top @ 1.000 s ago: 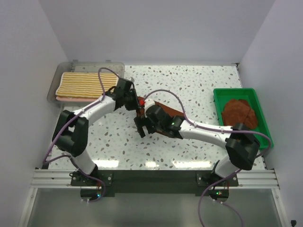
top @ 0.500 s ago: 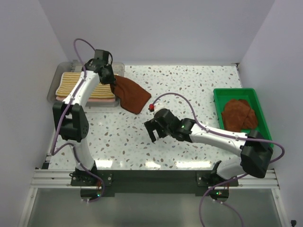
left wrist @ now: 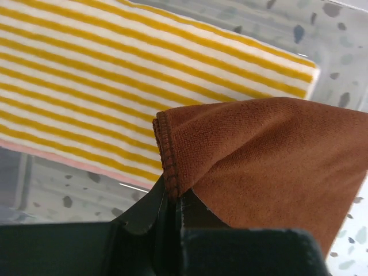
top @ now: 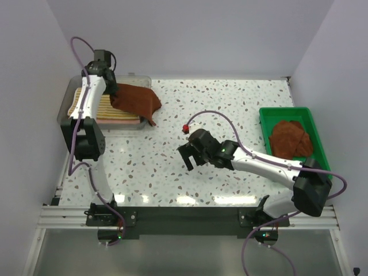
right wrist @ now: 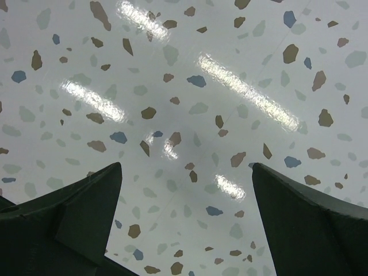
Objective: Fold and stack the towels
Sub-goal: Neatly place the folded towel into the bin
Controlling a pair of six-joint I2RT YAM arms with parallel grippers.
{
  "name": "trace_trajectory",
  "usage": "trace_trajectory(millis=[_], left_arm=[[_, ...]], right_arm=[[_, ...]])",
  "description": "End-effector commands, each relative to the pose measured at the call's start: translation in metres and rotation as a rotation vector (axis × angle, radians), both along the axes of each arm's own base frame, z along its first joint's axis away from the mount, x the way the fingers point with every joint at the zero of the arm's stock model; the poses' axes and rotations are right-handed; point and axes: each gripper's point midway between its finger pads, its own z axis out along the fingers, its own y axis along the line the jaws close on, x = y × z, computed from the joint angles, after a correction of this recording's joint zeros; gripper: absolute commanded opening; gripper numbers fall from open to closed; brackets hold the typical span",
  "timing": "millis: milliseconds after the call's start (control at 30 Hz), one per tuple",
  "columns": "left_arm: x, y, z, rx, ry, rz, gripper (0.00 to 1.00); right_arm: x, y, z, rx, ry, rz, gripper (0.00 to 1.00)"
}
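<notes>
I will next move my left gripper to the left in the top view, along the striped towel, because the rust-brown towel still hangs over the bin's edge.
My left gripper (top: 110, 92) (left wrist: 172, 198) is shut on the hemmed corner of a rust-brown towel (top: 137, 99) (left wrist: 270, 155). The cloth hangs over the right part of the clear grey bin (top: 138, 77), draping past its right rim. In the bin lies a folded yellow-and-white striped towel (top: 100, 110) (left wrist: 115, 75) on top of a salmon-pink towel (top: 118, 121) (left wrist: 69, 161), of which only an edge shows. My right gripper (top: 187, 160) (right wrist: 185, 167) is open above the bare speckled table, holding nothing. A second rust-brown towel (top: 290, 138) lies crumpled in the green tray (top: 265, 129).
The bin sits at the back left corner, the green tray at the right edge. White walls close in the table on the left, back and right. A small red part (top: 185, 127) on the right arm's cable sits near the table's middle.
The left arm has swung the rust-brown towel from the table's middle up to the bin at the back left. The right gripper still stands wide open.
</notes>
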Motion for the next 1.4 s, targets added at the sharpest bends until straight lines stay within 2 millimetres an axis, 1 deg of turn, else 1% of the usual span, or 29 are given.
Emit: trace_trajectory(millis=[0, 33, 167, 300, 333, 367, 467, 500, 533, 600, 633, 700, 733, 800, 833, 867, 900, 933, 1000, 1033, 1067, 1100, 1167, 1200, 1233, 1267, 1300, 1333, 1367], left_arm=[[0.009, 0.045, 0.030, 0.098, -0.068, 0.034, 0.00], [0.011, 0.047, 0.031, 0.097, -0.075, 0.025, 0.00], [0.019, 0.075, 0.036, 0.150, -0.113, 0.031, 0.00], [0.022, 0.099, 0.033, 0.220, -0.116, 0.036, 0.00], [0.021, 0.102, 0.027, 0.232, -0.108, 0.034, 0.02], [0.027, 0.108, 0.028, 0.242, -0.140, 0.046, 0.05], [0.023, 0.121, 0.011, 0.300, -0.095, 0.058, 0.11], [0.022, 0.124, 0.000, 0.300, -0.067, 0.071, 0.14], [0.018, 0.129, -0.004, 0.317, -0.047, 0.098, 0.18], [0.013, 0.135, -0.015, 0.334, -0.013, 0.127, 0.23], [0.009, 0.143, -0.016, 0.357, 0.001, 0.155, 0.23], [0.006, 0.149, -0.013, 0.347, -0.011, 0.216, 0.23], [0.003, 0.156, -0.011, 0.353, -0.010, 0.241, 0.24], [0.000, 0.165, -0.007, 0.358, -0.013, 0.282, 0.28], [0.001, 0.170, 0.002, 0.370, -0.026, 0.305, 0.41], [-0.002, 0.175, 0.004, 0.372, -0.019, 0.323, 0.50], [-0.002, 0.176, 0.006, 0.373, -0.022, 0.333, 0.58], [-0.003, 0.178, 0.014, 0.383, -0.033, 0.346, 0.71], [-0.005, 0.179, 0.022, 0.388, -0.050, 0.375, 0.82], [-0.009, 0.182, 0.025, 0.396, -0.052, 0.393, 0.93], [-0.011, 0.181, 0.026, 0.392, -0.049, 0.397, 0.97], [-0.012, 0.179, 0.032, 0.381, -0.066, 0.404, 1.00], [-0.011, 0.171, 0.031, 0.334, -0.074, 0.380, 1.00], [-0.012, 0.166, 0.039, 0.306, -0.103, 0.375, 1.00], [-0.012, 0.157, 0.032, 0.254, -0.101, 0.345, 1.00], [-0.012, 0.149, 0.032, 0.217, -0.116, 0.332, 1.00], [-0.017, 0.141, 0.032, 0.175, -0.128, 0.326, 1.00], [-0.016, 0.127, 0.031, 0.111, -0.144, 0.289, 1.00], [-0.015, 0.118, 0.033, 0.074, -0.169, 0.270, 1.00]], right_arm=[[0.011, 0.006, 0.013, 0.007, -0.030, 0.006, 0.99], [0.012, 0.008, 0.014, 0.010, -0.031, 0.006, 0.99], [0.014, 0.013, 0.012, 0.002, -0.021, 0.019, 0.99], [0.017, 0.015, 0.013, -0.006, -0.020, 0.027, 0.99], [0.016, 0.016, 0.012, -0.009, -0.014, 0.029, 0.99], [0.015, 0.017, 0.011, -0.011, -0.010, 0.035, 0.99], [0.016, 0.018, 0.009, -0.021, -0.002, 0.039, 0.99], [0.016, 0.017, 0.008, -0.026, -0.001, 0.036, 0.99], [0.016, 0.017, 0.009, -0.027, -0.002, 0.036, 0.99], [0.018, 0.017, 0.009, -0.027, -0.006, 0.032, 0.99], [0.018, 0.016, 0.008, -0.032, -0.005, 0.027, 0.99], [0.019, 0.015, 0.010, -0.034, -0.014, 0.019, 0.99], [0.019, 0.013, 0.010, -0.035, -0.016, 0.014, 0.99], [0.021, 0.011, 0.012, -0.038, -0.023, 0.002, 0.99], [0.021, 0.009, 0.011, -0.043, -0.023, -0.001, 0.99], [0.022, 0.008, 0.012, -0.046, -0.027, -0.009, 0.99], [0.024, 0.005, 0.014, -0.049, -0.035, -0.024, 0.99], [0.028, -0.001, 0.015, -0.062, -0.046, -0.045, 0.99], [0.033, -0.008, 0.019, -0.067, -0.059, -0.079, 0.99], [0.036, -0.013, 0.022, -0.073, -0.067, -0.098, 0.99], [0.041, -0.021, 0.024, -0.078, -0.071, -0.125, 0.99], [0.044, -0.025, 0.026, -0.081, -0.077, -0.145, 0.99], [0.055, -0.043, 0.033, -0.103, -0.100, -0.207, 0.99], [0.058, -0.049, 0.036, -0.105, -0.105, -0.235, 0.99], [0.065, -0.062, 0.040, -0.113, -0.105, -0.280, 0.99], [0.070, -0.073, 0.046, -0.118, -0.121, -0.322, 0.99], [0.074, -0.081, 0.050, -0.116, -0.127, -0.358, 0.99], [0.081, -0.099, 0.056, -0.125, -0.130, -0.418, 0.99], [0.085, -0.111, 0.062, -0.128, -0.143, -0.460, 0.99]])
